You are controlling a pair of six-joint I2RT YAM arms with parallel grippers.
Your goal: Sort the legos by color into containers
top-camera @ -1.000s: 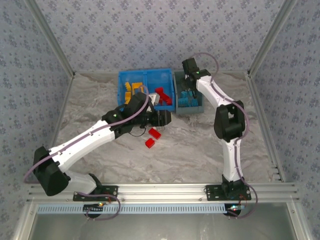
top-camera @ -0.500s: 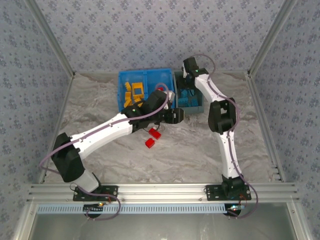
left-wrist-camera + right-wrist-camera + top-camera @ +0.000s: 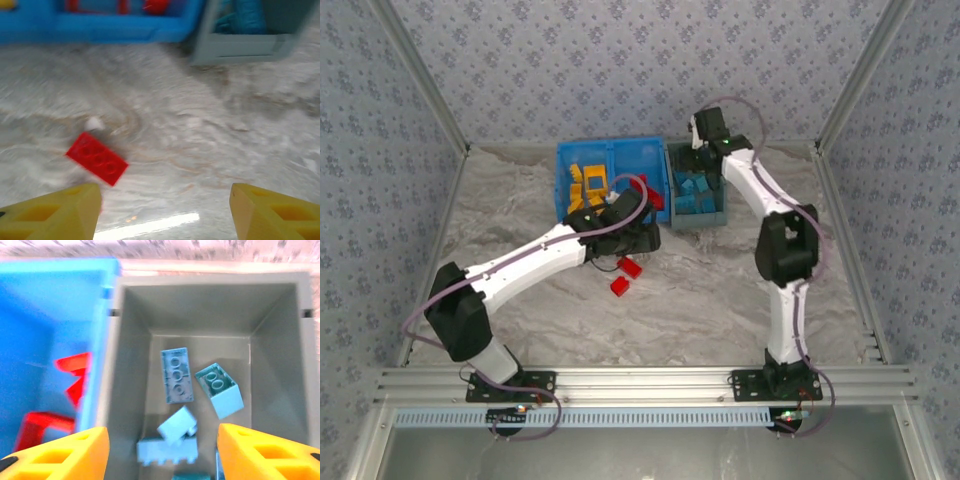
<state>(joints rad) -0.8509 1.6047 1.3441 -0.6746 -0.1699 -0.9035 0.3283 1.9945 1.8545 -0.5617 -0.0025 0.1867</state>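
My left gripper turns and lowers astride the long sides of the red lego nearer the containers next, since that lego lies at an angle to my open fingers.
Two red legos lie on the table, one (image 3: pixel 631 266) just near my left gripper (image 3: pixel 648 240) and one (image 3: pixel 619 286) closer to the arm bases. In the left wrist view one red brick (image 3: pixel 97 157) lies ahead of the left finger, and the left gripper (image 3: pixel 165 215) is open and empty. The blue container (image 3: pixel 610 153) holds yellow legos (image 3: pixel 585 182) on its left and red ones (image 3: pixel 75 375) on its right. My right gripper (image 3: pixel 162 452) hangs open over the grey container (image 3: pixel 130 340). Several light blue legos lie inside, one blurred brick (image 3: pixel 176 426) on top.
The grey container (image 3: pixel 698 218) sits tight against the blue one's right side at the back of the table. Metal frame rails (image 3: pixel 620 380) run along the near edge, and patterned walls enclose the sides.
The right gripper opened over the grey container and let a light blue brick go. The left gripper swung right, then came back above the red legos.
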